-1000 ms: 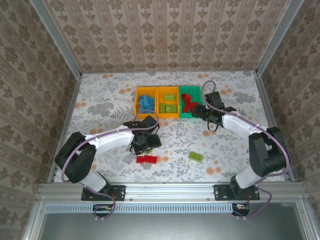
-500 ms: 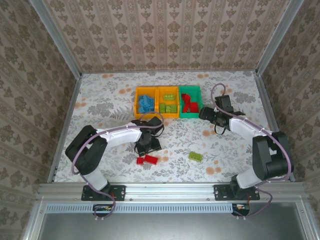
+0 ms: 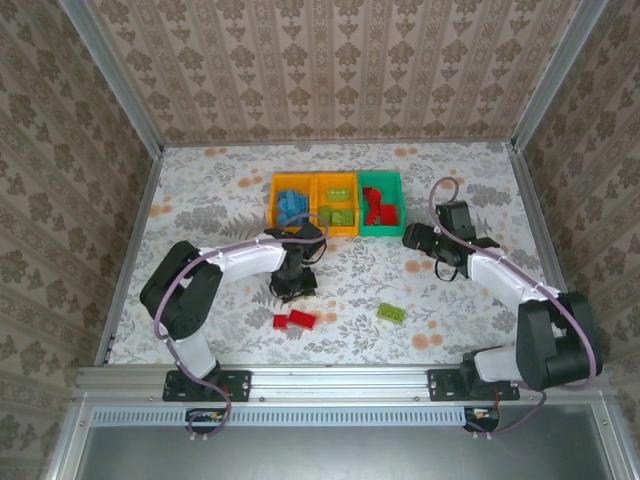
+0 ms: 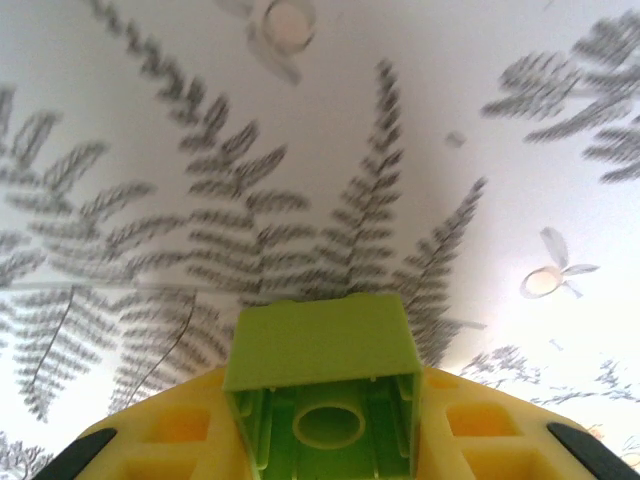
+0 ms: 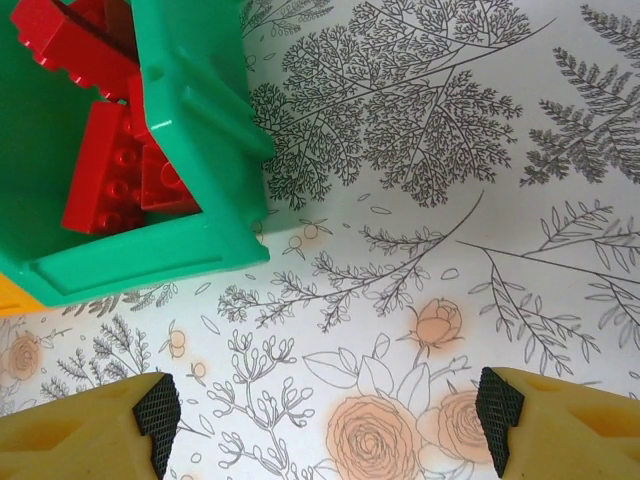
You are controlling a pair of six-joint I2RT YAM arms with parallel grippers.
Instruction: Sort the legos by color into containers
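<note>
My left gripper will lift the matching lime green lego next, then carry it outward to the orange-yellow bin with green legos and release it.
In the left wrist view my left gripper (image 4: 325,425) is shut on a lime green lego (image 4: 320,345), hollow underside toward the camera, over the flowered table. Seen from above, that gripper (image 3: 292,283) points down at mid-table. Two red legos (image 3: 294,320) and a lime green lego (image 3: 392,313) lie loose nearer the front. At the back stand three containers in a row: an orange-yellow bin (image 3: 274,205) with blue legos, an orange-yellow bin (image 3: 336,177) with green ones, and a green bin (image 3: 381,176) with red ones. My right gripper (image 3: 415,238) is open, just right of the green bin (image 5: 200,130), whose red legos (image 5: 110,180) show.
Patterned walls and metal rails close in the table (image 3: 200,200) on three sides. Bare flowered cloth lies left of the bins and at the right side (image 3: 480,190). Between the open right fingers is only printed cloth (image 5: 380,430).
My left gripper has closed on the lime green lego at mid-table. The right arm has drawn back to the right, away from the green bin, still open.
</note>
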